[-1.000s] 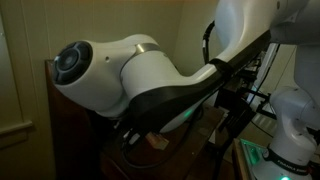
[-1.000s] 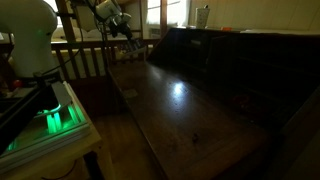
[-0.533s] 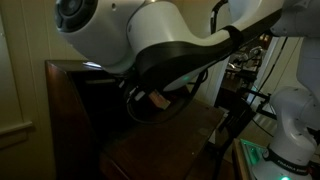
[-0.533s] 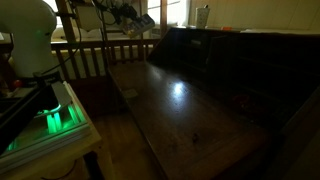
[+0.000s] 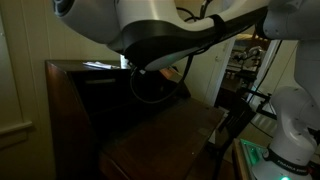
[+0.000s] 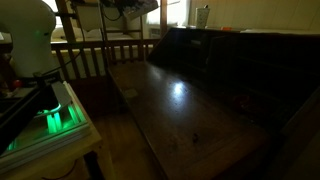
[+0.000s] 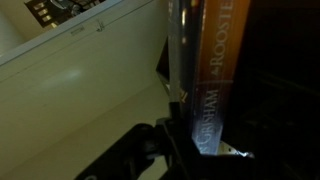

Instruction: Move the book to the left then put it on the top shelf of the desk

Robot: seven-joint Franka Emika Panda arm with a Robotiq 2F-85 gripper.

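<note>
My gripper is holding the book, which still hangs beside the shelf, so it will bring the book over toward the far end of the desk's top shelf [image 5: 80, 66], then lower and release it.
In the wrist view my gripper [image 7: 192, 142] is shut on the book [image 7: 205, 60], gripping its lower end. The book stands on edge with its orange lettered spine facing the camera. In an exterior view the gripper [image 6: 128, 8] is high at the top edge, above the far end of the desk [image 6: 190, 115]. In an exterior view my arm fills the top, and an orange bit of the book [image 5: 166, 71] shows under it, beside the top shelf [image 5: 85, 66] of the dark desk [image 5: 70, 110].
The lower writing surface [image 5: 165, 140] slopes out below my arm. A wooden railing [image 6: 95, 55] stands behind the desk's far end. The robot base with a green light [image 6: 55, 118] is close by. The room is dim.
My arm has risen steadily with the book in the jaws, from low over the writing surface to about the height of the top shelf.
</note>
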